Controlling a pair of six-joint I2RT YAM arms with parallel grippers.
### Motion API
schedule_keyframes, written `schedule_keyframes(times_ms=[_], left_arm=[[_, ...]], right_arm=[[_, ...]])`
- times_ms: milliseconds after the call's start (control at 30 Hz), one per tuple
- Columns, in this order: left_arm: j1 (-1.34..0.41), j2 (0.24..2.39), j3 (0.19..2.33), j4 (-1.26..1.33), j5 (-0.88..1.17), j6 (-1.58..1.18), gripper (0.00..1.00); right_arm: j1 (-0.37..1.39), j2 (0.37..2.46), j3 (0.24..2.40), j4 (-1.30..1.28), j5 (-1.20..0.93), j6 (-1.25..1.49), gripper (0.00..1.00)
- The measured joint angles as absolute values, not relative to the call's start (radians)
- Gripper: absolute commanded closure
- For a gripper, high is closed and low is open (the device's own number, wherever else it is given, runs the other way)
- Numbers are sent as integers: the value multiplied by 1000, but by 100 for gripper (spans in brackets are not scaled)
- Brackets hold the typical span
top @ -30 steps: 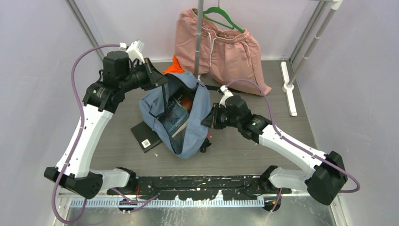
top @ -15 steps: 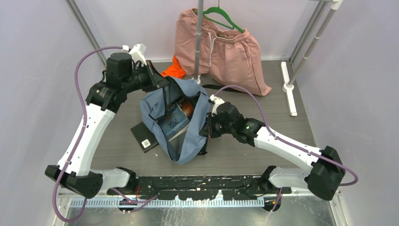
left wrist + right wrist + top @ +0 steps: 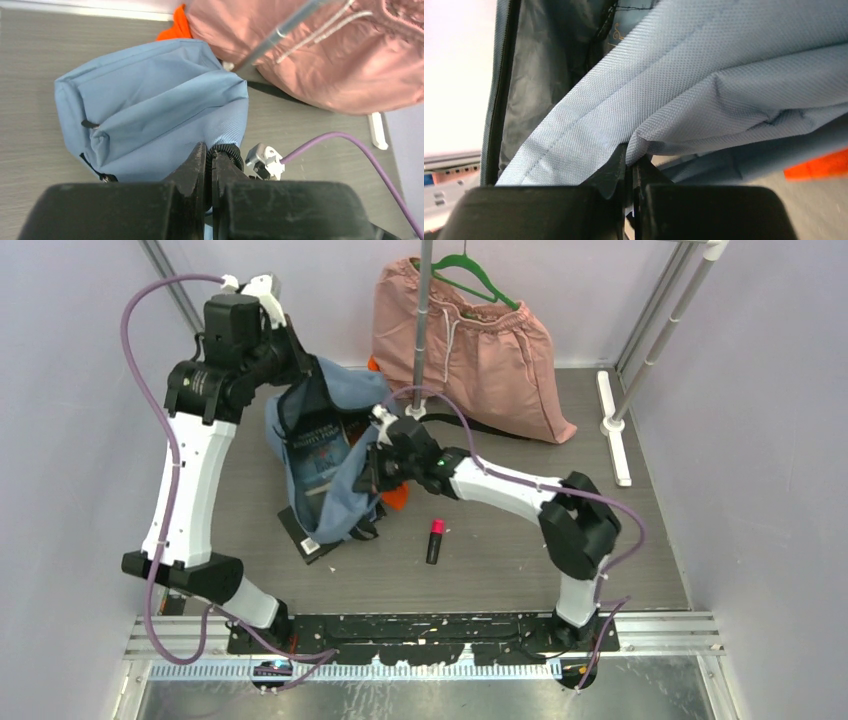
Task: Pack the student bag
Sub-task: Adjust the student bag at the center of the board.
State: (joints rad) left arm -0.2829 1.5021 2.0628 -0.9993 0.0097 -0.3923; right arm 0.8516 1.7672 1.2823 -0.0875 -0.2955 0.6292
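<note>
The bag covers part of the black notebook, so the robot's right gripper will next move the bag's fabric fold (image 3: 363, 476) (image 3: 636, 146) to the left in the top view and then let it go.
The grey-blue student bag (image 3: 345, 495) hangs open between my two grippers at the left back of the table. A dark book (image 3: 318, 447) stands inside it. My left gripper (image 3: 298, 368) is shut on a black ribbed part at the bag's top edge, as the left wrist view (image 3: 210, 156) shows, with the bag's outer fabric (image 3: 150, 110) below. My right gripper (image 3: 371, 466) is shut on a fold of the bag's blue fabric (image 3: 704, 100) at the right rim (image 3: 630, 156). The dark lining (image 3: 539, 75) shows inside.
A pink-and-black marker (image 3: 435, 539) lies on the table right of the bag. A black notebook (image 3: 303, 540) lies partly under the bag. An orange cloth (image 3: 396, 496) sits under my right gripper. Pink shorts (image 3: 470, 335) hang on a green hanger by a metal pole (image 3: 424, 310).
Both grippers moved left and back, lifting and dragging the bag with them. The right arm stretched far left. The marker now lies uncovered where the bag was.
</note>
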Motion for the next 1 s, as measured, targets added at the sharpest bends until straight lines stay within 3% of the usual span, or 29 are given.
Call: schedule_keyframes(times_ms=[167, 467, 633, 700, 767, 1000], left_arm=[[-173, 1555, 2134, -1008, -16, -352, 100], [114, 1506, 1958, -955, 59, -364, 100], [196, 1460, 1942, -961, 83, -364, 100], [205, 1448, 1930, -961, 85, -367, 100], [207, 1422, 1884, -945, 95, -378, 100], [207, 1288, 1628, -819, 153, -430, 100]], right_arm=[[852, 1946, 1547, -96, -317, 630, 99], [923, 2192, 1816, -171, -382, 620, 98], [967, 2225, 1821, -174, -438, 617, 59], [976, 2206, 1800, -189, -434, 591, 31], [979, 2160, 1743, -216, -397, 555, 18], [879, 1841, 1380, -253, -248, 495, 12]])
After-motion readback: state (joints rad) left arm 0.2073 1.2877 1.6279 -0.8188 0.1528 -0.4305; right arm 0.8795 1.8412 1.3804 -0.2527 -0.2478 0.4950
